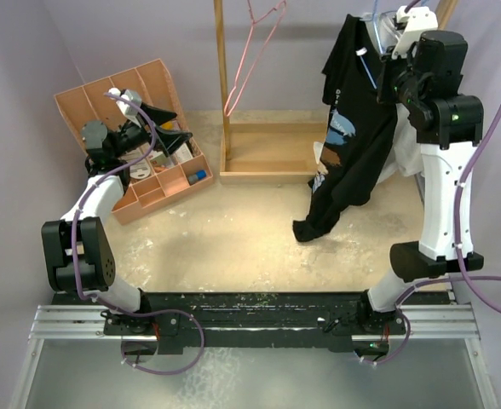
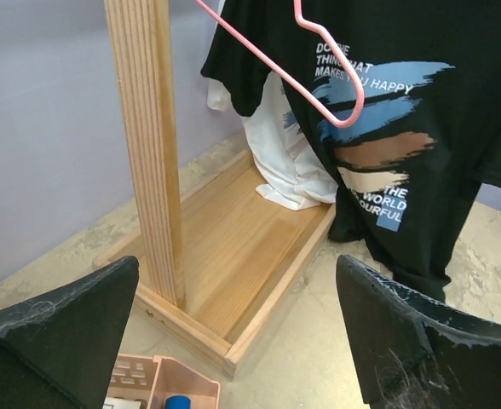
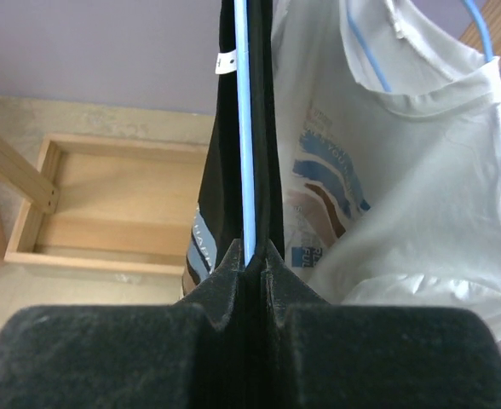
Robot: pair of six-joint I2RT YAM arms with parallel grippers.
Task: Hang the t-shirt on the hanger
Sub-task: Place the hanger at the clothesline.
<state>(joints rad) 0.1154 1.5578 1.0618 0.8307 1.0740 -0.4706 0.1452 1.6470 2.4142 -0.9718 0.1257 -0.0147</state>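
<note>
My right gripper lifts the wire away from my base next, then lowers the wire beside the white t-shirt before opening.
The black t-shirt (image 1: 353, 128) hangs high at the back right, its hem trailing to the floor; its print faces the left wrist view (image 2: 404, 85). The light-blue wire hanger (image 1: 368, 68) sits inside its neck. In the right wrist view the hanger's wire (image 3: 248, 128) runs straight up between folds of black cloth (image 3: 225, 128). My right gripper (image 3: 249, 256) is shut on that wire, up at the shirt's collar (image 1: 391, 55). My left gripper (image 1: 169, 128) is open and empty over the pink tray, its wide jaws facing the rack (image 2: 236, 273).
A wooden rack with an upright post (image 1: 223, 85) and a base tray (image 1: 272, 153) stands at the back. A pink-red hanger (image 1: 255, 51) hangs from it. A white t-shirt (image 3: 387, 170) on another blue hanger hangs beside the black one. A pink compartment tray (image 1: 140, 102) lies back left.
</note>
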